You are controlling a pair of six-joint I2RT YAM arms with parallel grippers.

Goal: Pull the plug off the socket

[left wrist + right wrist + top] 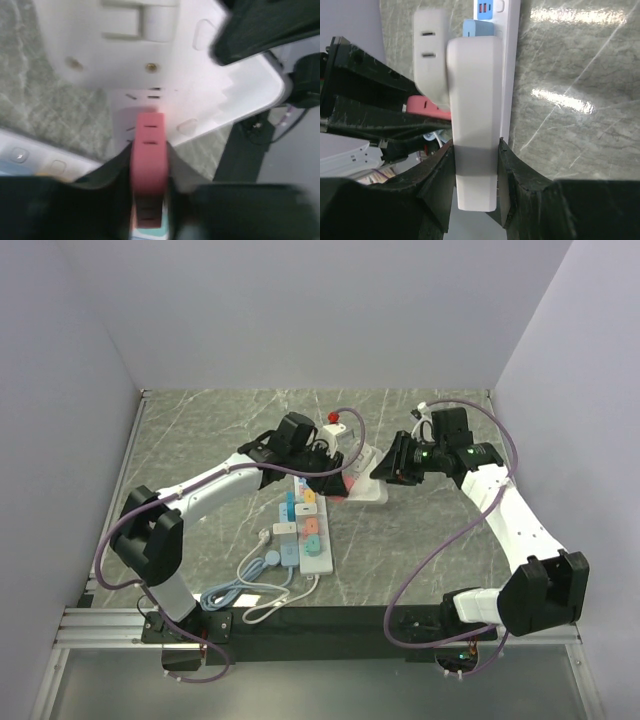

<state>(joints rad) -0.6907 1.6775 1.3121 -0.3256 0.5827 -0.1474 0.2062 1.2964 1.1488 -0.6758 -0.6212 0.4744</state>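
I will move my left gripper from the socket (pixel 366 486) far to the left in the top view and down to release the plug, as bare marble lies there.
The socket (pixel 473 95), a white block-shaped power strip, is held up off the table with my right gripper (pixel 475 150) shut on its near end. In the top view it shows as the socket (pixel 366 486) in front of the right gripper (pixel 386 472). A red plug (pixel 148 150) stands against its face, and my left gripper (pixel 148 157) is shut on that plug. From above, the left gripper (pixel 333 483) meets the red plug (pixel 339 493) at the socket's left side. Whether the prongs are still seated is hidden. The red plug (pixel 426 107) also peeks out left of the socket.
A second long white power strip (pixel 306 528) with several coloured plugs lies on the marble table, and its cords (pixel 255 590) trail toward the near edge. A white adapter (pixel 431 55) sits beside the held socket.
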